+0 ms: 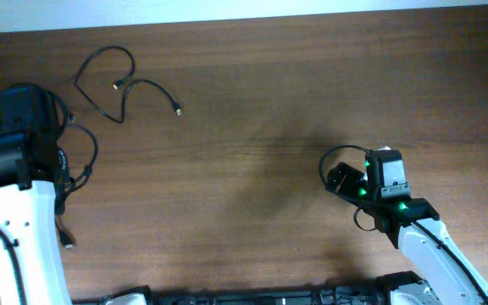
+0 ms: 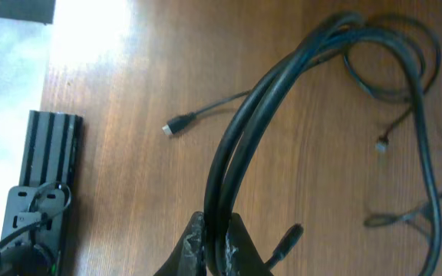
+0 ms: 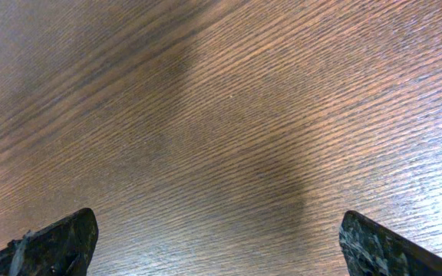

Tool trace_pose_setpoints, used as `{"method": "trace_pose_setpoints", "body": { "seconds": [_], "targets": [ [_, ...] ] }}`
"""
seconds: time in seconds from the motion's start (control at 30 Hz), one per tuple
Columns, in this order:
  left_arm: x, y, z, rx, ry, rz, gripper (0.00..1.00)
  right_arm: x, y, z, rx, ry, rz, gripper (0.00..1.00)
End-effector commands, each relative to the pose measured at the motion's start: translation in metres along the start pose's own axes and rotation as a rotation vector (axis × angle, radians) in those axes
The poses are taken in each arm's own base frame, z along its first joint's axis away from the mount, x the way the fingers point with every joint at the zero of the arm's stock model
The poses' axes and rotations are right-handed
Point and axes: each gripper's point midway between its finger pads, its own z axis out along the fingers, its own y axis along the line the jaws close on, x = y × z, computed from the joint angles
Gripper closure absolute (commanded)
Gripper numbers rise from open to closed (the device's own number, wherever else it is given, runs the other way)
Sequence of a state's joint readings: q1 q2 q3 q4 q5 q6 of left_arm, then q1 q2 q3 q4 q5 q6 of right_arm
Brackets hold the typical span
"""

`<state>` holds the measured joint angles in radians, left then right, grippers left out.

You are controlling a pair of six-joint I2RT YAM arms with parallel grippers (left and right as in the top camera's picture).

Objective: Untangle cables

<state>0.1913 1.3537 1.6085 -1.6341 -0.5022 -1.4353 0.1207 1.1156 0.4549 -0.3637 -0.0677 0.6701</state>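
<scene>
Bare wood lies open beside the bunched cable. My left gripper should lower toward the table, turn slightly and let go of the doubled loop.
My left gripper [image 2: 219,247] is shut on a doubled loop of black cable [image 2: 244,130] that rises from the jaws. A thin cable end with a metal plug [image 2: 179,124] lies on the wood to the left, and a black plug [image 2: 286,239] lies just right of the jaws. More thin cable [image 2: 428,176] loops at the right. In the overhead view the left gripper [image 1: 25,100] is at the far left with cable [image 1: 90,157] curling beside it. A separate cable [image 1: 100,106] lies at the top left. My right gripper [image 1: 341,180] [image 3: 219,245] is open and empty over bare wood.
The wooden table [image 1: 252,102] carries everything. In the left wrist view the table's edge and a black rail [image 2: 48,169] show at the left. The right arm's own thick wire [image 1: 333,157] loops by its wrist.
</scene>
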Motion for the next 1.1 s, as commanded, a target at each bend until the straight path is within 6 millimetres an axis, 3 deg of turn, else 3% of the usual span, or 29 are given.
{"method": "trace_pose_setpoints", "body": {
  "seconds": [0.0,0.03,0.07,0.13,0.2,0.27,0.37,0.47,0.57,0.67,0.8,0.97,1.03,1.07],
  "targets": [
    [0.033,-0.048,-0.015,0.262,0.193,0.284,1.0,-0.002,0.0,-0.001,0.007,-0.01,-0.009,0.01],
    [0.044,-0.066,-0.023,0.365,0.245,0.347,1.0,-0.002,0.0,-0.001,0.007,-0.01,-0.009,0.01],
    [0.05,-0.07,-0.029,0.408,0.282,0.344,1.0,-0.002,0.0,-0.001,0.007,-0.01,-0.009,0.01],
    [0.043,-0.074,-0.038,0.459,0.256,0.324,1.0,-0.002,0.0,-0.001,0.007,-0.01,-0.009,0.01],
    [0.013,-0.049,-0.025,0.313,0.096,0.249,1.0,-0.002,0.0,-0.001,0.007,-0.01,-0.009,0.01],
    [-0.005,-0.018,-0.012,0.163,0.056,0.075,1.0,-0.002,0.0,-0.001,0.006,-0.01,-0.009,0.01],
    [-0.024,0.002,0.006,0.073,0.049,-0.049,0.99,-0.002,0.0,-0.001,0.007,-0.01,-0.009,0.01],
    [-0.033,0.014,0.036,-0.005,0.043,-0.124,1.0,-0.002,0.0,-0.001,0.007,-0.01,-0.009,0.01],
    [-0.032,0.011,0.06,-0.011,0.039,-0.158,0.99,-0.002,0.0,-0.001,0.007,-0.01,-0.009,0.01],
    [-0.025,0.013,0.073,-0.034,0.045,-0.226,0.91,-0.002,0.0,-0.001,0.007,-0.01,-0.009,0.01],
    [-0.01,0.02,0.108,-0.078,0.028,-0.256,0.89,-0.002,0.0,-0.001,0.007,-0.01,-0.009,0.01],
    [0.005,0.014,0.154,-0.154,0.049,-0.234,0.85,-0.002,0.0,-0.001,0.007,-0.01,-0.009,0.01],
    [0.021,0.016,0.177,-0.24,0.096,-0.181,0.56,-0.002,0.0,-0.001,0.007,-0.01,-0.009,0.01],
    [0.032,0.017,0.187,-0.276,0.138,-0.156,0.5,-0.002,0.0,-0.001,0.007,-0.01,-0.009,0.01]
  ]
}}
